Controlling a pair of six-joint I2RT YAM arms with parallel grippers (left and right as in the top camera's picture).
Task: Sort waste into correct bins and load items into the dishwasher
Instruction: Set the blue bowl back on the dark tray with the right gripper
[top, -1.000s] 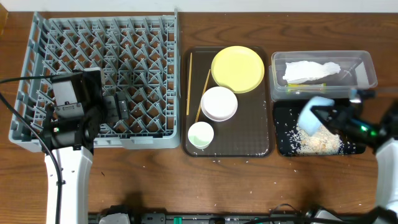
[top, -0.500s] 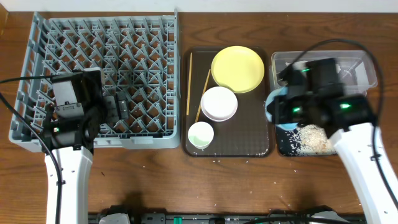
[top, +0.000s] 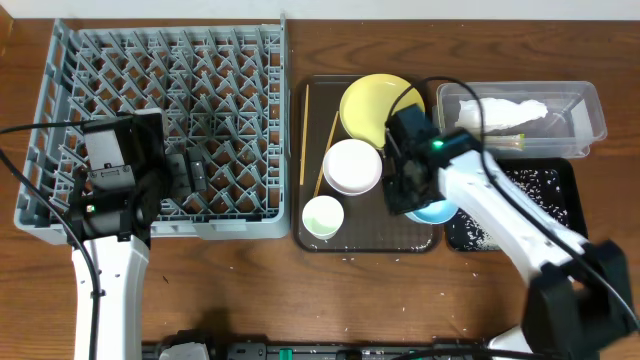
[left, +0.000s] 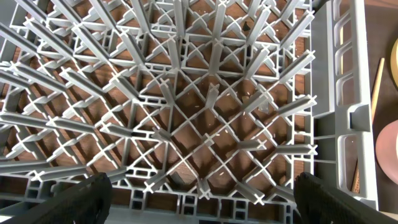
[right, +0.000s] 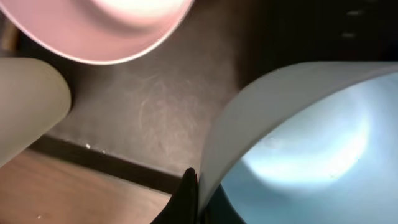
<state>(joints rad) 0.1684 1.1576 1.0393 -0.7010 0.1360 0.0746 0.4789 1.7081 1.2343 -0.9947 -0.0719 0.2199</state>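
My right gripper shifts toward the small cup next and lowers the light blue bowl where the brown tray is empty beside the white bowl (right: 158, 116).
My right gripper (top: 410, 196) is shut on the rim of the light blue bowl (top: 436, 211), which hangs over the right edge of the dark brown tray (top: 370, 232). In the right wrist view the bowl (right: 311, 143) fills the right side, its rim pinched between my fingers (right: 198, 194). On the brown tray lie the yellow plate (top: 372, 104), the white bowl (top: 352, 166), the small cup (top: 322, 216) and two chopsticks (top: 304, 130). The napkin (top: 500, 113) lies in the clear tub (top: 590, 120). Rice (top: 535, 180) is scattered in the black tray (top: 572, 200). My left gripper (top: 188, 172) is open over the grey dish rack (top: 170, 70).
The left wrist view shows the rack's pegs (left: 186, 112) between my open fingers (left: 202, 202), with a chopstick (left: 376, 81) at the right edge. A few rice grains lie on the table in front of the brown tray (top: 350, 260). The right arm's cable arcs over the yellow plate.
My right arm has swung left with the blue bowl, from over the black tray to the brown tray's right edge. Rice now lies spread in the black tray. The left arm has not moved.
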